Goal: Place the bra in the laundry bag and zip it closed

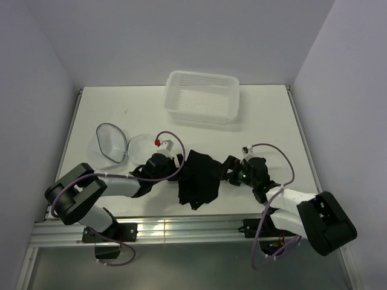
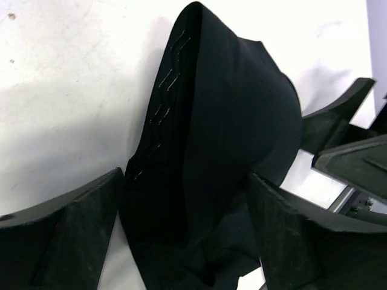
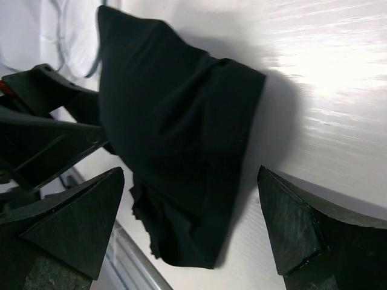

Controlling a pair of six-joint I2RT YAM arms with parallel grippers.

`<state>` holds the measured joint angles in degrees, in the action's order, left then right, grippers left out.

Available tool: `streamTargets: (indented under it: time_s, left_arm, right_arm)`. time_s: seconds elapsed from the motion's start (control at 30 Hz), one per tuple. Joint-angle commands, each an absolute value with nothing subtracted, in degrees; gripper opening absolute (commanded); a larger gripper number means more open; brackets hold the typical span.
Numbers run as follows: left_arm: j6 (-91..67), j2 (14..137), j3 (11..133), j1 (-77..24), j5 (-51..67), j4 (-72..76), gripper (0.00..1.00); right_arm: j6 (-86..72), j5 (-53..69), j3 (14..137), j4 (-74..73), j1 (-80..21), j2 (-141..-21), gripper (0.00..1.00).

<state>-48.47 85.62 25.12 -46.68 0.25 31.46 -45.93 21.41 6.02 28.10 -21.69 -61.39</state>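
The right gripper slides to the left in the top view over the bra's edge facing it next, because its open fingers only just reach the cloth.
The black bra (image 1: pixel 198 178) lies crumpled flat on the white table (image 1: pixel 266 115), between my two arms. My left gripper (image 1: pixel 181 162) reaches it from the left and is open, its fingers (image 2: pixel 78 229) straddling the bra (image 2: pixel 224 133) without pinching it. My right gripper (image 1: pixel 222 172) comes from the right, also open wide, with the bra (image 3: pixel 181 121) lying between its fingers (image 3: pixel 290 223). The laundry bag (image 1: pixel 110 141) sits unzipped at the left, its two mesh halves spread apart, nothing inside.
A white perforated basket (image 1: pixel 202 95) stands at the back centre. The table's near edge and metal rail (image 1: pixel 181 228) run just below the bra. Walls close in on both sides.
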Motion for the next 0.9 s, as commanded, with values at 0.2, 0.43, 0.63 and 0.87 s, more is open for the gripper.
streamTargets:
  time_s: [0.2,0.43,0.63,0.87]
  left_arm:
    - [-47.46,87.80,26.02,-46.14,2.64,37.70,0.54]
    - [-47.29,87.98,26.37,-46.05,2.46,37.27,0.27]
    - [-47.46,89.21,26.19,-45.70,3.69,38.67,0.17]
    - [-47.46,88.42,25.66,-45.18,4.66,39.55,0.08]
  right_arm:
    - [-50.53,29.53,5.36,47.98,-21.71,-73.20,0.99]
    - [-50.98,27.52,8.17,50.27,-26.09,-78.13,0.99]
    - [-51.50,25.50,10.72,51.86,-28.38,-82.44,1.00]
    - [-53.61,21.98,13.62,56.76,-31.20,-88.06,0.64]
